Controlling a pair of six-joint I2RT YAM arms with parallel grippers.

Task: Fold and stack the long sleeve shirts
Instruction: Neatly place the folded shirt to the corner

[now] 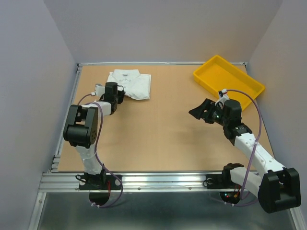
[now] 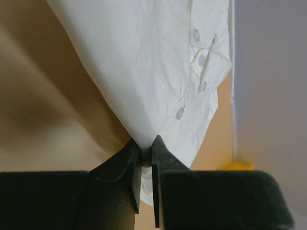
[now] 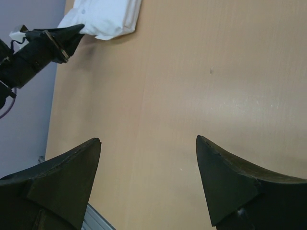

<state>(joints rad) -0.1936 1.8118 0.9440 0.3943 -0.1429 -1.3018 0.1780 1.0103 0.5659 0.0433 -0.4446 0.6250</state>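
Observation:
The bare far table corner [image 1: 92, 76] is to the left of my left gripper in the top view, so I will pull the shirt [image 1: 130, 83] that way next and then release it.
A folded white long sleeve shirt [image 1: 130, 83] lies at the far left of the table, collar toward the back wall. My left gripper [image 1: 116, 94] is at its near edge, shut on a pinch of the fabric. In the left wrist view the shirt [image 2: 153, 62] with its button front rises from between the gripper [image 2: 146, 143] tips. My right gripper [image 1: 199, 111] hovers open over bare table right of centre, far from the shirt. In the right wrist view that gripper [image 3: 148, 141] holds nothing, and the shirt [image 3: 103, 19] shows at the top left.
A yellow tray [image 1: 228, 81] sits at the back right corner, angled, with nothing seen in it. Grey walls close in the table on three sides. A metal rail [image 1: 144, 179] runs along the near edge by the arm bases.

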